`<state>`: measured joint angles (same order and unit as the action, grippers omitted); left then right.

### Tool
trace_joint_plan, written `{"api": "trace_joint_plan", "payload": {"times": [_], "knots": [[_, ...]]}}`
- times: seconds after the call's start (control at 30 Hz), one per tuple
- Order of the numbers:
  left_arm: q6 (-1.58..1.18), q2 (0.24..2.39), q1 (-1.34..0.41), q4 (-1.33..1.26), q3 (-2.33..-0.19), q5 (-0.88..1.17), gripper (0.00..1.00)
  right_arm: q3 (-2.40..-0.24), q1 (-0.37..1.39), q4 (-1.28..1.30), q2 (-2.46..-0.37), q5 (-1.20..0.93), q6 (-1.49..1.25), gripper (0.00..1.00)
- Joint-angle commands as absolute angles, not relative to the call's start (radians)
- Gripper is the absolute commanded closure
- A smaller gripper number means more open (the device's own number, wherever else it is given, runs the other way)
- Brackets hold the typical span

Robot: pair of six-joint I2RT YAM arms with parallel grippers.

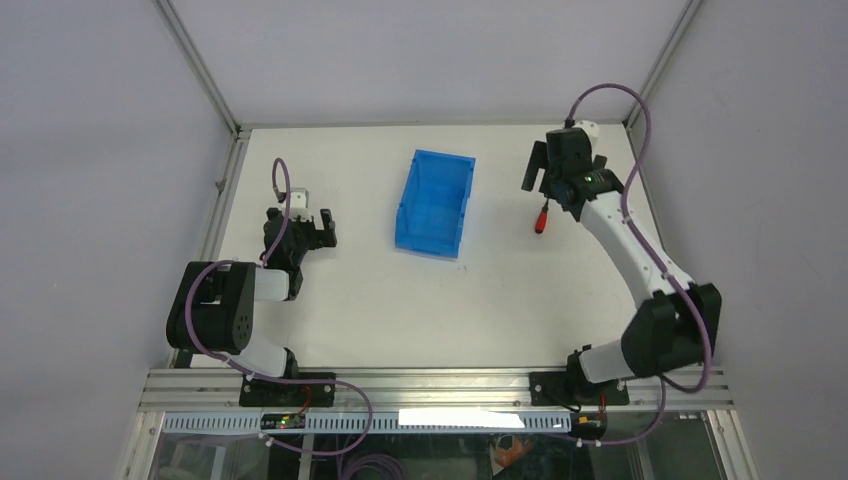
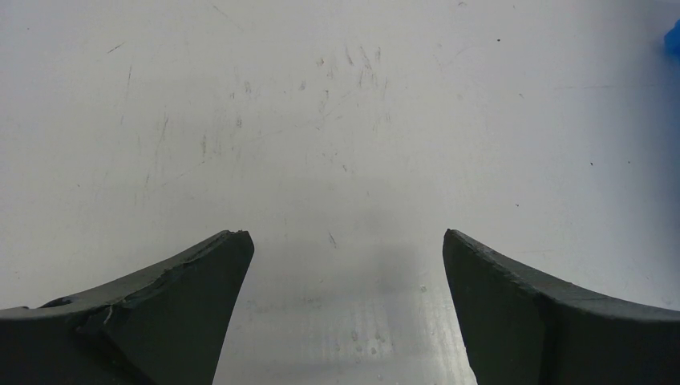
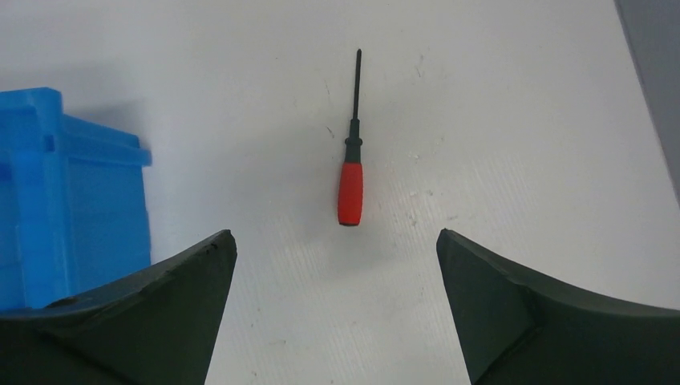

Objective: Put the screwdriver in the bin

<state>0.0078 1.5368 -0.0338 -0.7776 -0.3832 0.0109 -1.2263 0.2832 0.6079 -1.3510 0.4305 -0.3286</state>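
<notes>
My right gripper moves down onto the red handle [image 1: 541, 222] [image 3: 350, 194] next, one open finger to either side, since the screwdriver below already lines up with the gap between them.
The screwdriver [image 1: 541, 219], with a red handle and thin black shaft, lies on the white table to the right of the blue bin [image 1: 435, 205]. In the right wrist view the screwdriver [image 3: 350, 191] lies just ahead of my open fingers, its handle nearest and its shaft pointing away. The bin [image 3: 64, 200] is at the left there. My right gripper [image 1: 565, 175] [image 3: 337, 241] hovers over the table above the screwdriver, open and empty. My left gripper [image 1: 300, 228] [image 2: 349, 241] is open and empty over bare table, left of the bin.
Metal frame rails run along the table's left edge [image 1: 222, 190], back edge and front edge [image 1: 440, 385]. A grey wall [image 3: 653, 64] borders the table on the right. A sliver of the bin [image 2: 673, 36] shows at the left wrist view's right edge.
</notes>
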Motion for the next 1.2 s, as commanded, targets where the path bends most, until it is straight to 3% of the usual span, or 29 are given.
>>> {"api": "trace_joint_plan", "payload": {"times": [0.0,0.3,0.47,0.63,0.87,1.07,1.17], "knots": [[-0.009,1.508,-0.041,-0.805,-0.382,0.03,0.01,-1.355,0.227,0.668,-1.558,0.322,-0.281,0.01],[-0.009,1.507,-0.041,-0.805,-0.382,0.029,0.01,-1.473,0.134,0.667,-1.882,0.199,-0.265,0.02],[-0.009,1.507,-0.041,-0.805,-0.382,0.029,0.01,-1.435,0.119,0.645,-1.946,0.156,-0.284,0.12],[-0.009,1.507,-0.042,-0.805,-0.382,0.03,0.01,-1.387,0.114,0.636,-1.961,0.126,-0.317,0.27],[-0.009,1.506,-0.042,-0.805,-0.382,0.03,0.01,-1.373,0.113,0.653,-1.964,0.167,-0.323,0.56],[-0.009,1.508,-0.042,-0.805,-0.382,0.03,0.01,-1.359,0.112,0.64,-1.935,0.165,-0.281,0.98],[-0.009,1.507,-0.042,-0.805,-0.382,0.029,0.01,-1.361,0.112,0.655,-1.87,0.179,-0.263,1.0]]}}
